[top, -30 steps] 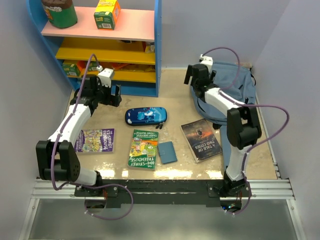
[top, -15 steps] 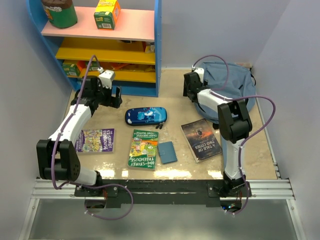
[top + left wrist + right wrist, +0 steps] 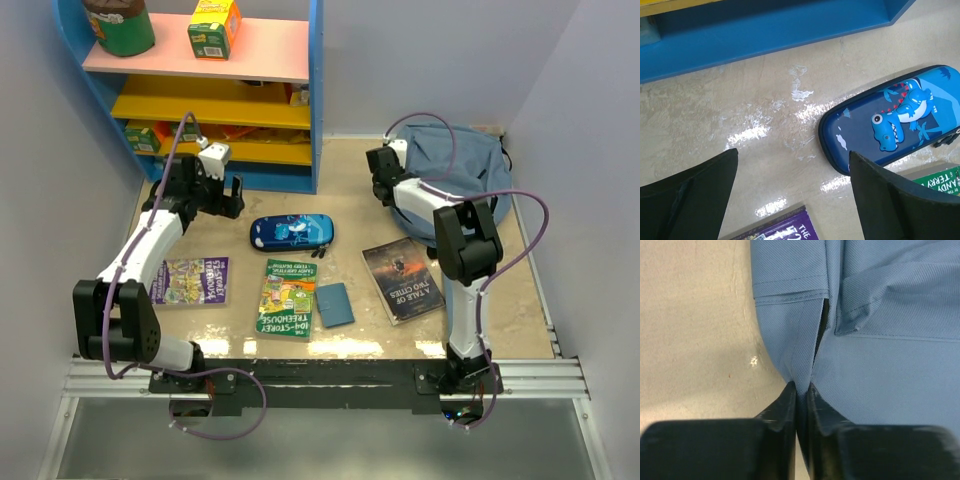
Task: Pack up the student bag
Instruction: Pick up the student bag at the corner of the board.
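The right gripper lifts the pinched fold next, tilting it up, and swings toward the pencil case [image 3: 292, 232].
The student bag [image 3: 470, 170], a slate-blue fabric backpack, lies at the back right of the table. My right gripper [image 3: 383, 190] is down at its left edge, shut on a pinched fold of the bag's fabric [image 3: 802, 365]. My left gripper [image 3: 226, 195] hovers open in front of the shelf, nothing between its fingers [image 3: 890, 200]. Just to its right lies the dark-blue dinosaur pencil case [image 3: 895, 120], also seen from above [image 3: 292, 231].
A blue shelf unit [image 3: 230, 90] with boxes stands at the back left. On the table lie a purple book [image 3: 190, 281], a green book [image 3: 288, 298], a small blue notebook [image 3: 335, 304] and a dark book [image 3: 403, 279].
My right gripper dropped from above the bag to its left edge and shut on the fabric. My left arm barely moved.
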Robot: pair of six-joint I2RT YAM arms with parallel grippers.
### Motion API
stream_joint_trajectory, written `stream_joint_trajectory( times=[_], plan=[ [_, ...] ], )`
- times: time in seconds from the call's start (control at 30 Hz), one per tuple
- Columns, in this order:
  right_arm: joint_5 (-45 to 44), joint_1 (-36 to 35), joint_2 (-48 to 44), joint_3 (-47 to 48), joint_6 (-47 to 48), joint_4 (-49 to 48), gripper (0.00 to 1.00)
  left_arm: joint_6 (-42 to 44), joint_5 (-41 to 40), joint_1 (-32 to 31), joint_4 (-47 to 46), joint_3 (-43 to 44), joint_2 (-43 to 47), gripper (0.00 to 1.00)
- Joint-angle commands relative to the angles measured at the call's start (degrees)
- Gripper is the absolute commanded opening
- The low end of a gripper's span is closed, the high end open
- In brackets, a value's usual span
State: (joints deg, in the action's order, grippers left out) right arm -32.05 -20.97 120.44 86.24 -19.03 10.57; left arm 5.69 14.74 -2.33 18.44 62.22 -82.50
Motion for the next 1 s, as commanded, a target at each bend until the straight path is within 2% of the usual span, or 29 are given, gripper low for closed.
stream_joint_trajectory(
  times=[0.0, 0.17, 0.33, 0.43, 0.67, 0.97],
  plan=[
    [-3.5, 0.3, -1.9, 3.0, -0.2, 2.9, 0.0, 1.6, 0.5, 0.1, 0.5, -0.5, 3.0, 0.94],
    [-8.5, 0.3, -9.2, 5.1, 1.4, 1.0, 0.0, 2.5, 0.0, 0.1, 1.1, -1.4, 4.3, 0.9],
    [-13.0, -1.3, -19.1, 7.3, 6.4, -1.2, 0.0, 3.2, -0.9, 0.1, 1.4, -2.4, 5.0, 0.91],
    [-17.1, -4.5, -23.9, 7.7, 10.0, -2.3, 0.0, 3.7, -1.6, 0.1, 1.3, -3.2, 5.3, 0.92],
    [-28.0, -18.6, -35.3, 0.4, 15.7, -4.9, 0.0, 4.9, -2.3, 0.0, 1.8, -3.8, 5.9, 0.93],
    [-38.3, -40.0, -43.4, -5.6, 17.9, 0.5, 0.0, 4.3, -4.8, 0.2, 1.3, -3.3, 5.9, 0.95]
  ],
)
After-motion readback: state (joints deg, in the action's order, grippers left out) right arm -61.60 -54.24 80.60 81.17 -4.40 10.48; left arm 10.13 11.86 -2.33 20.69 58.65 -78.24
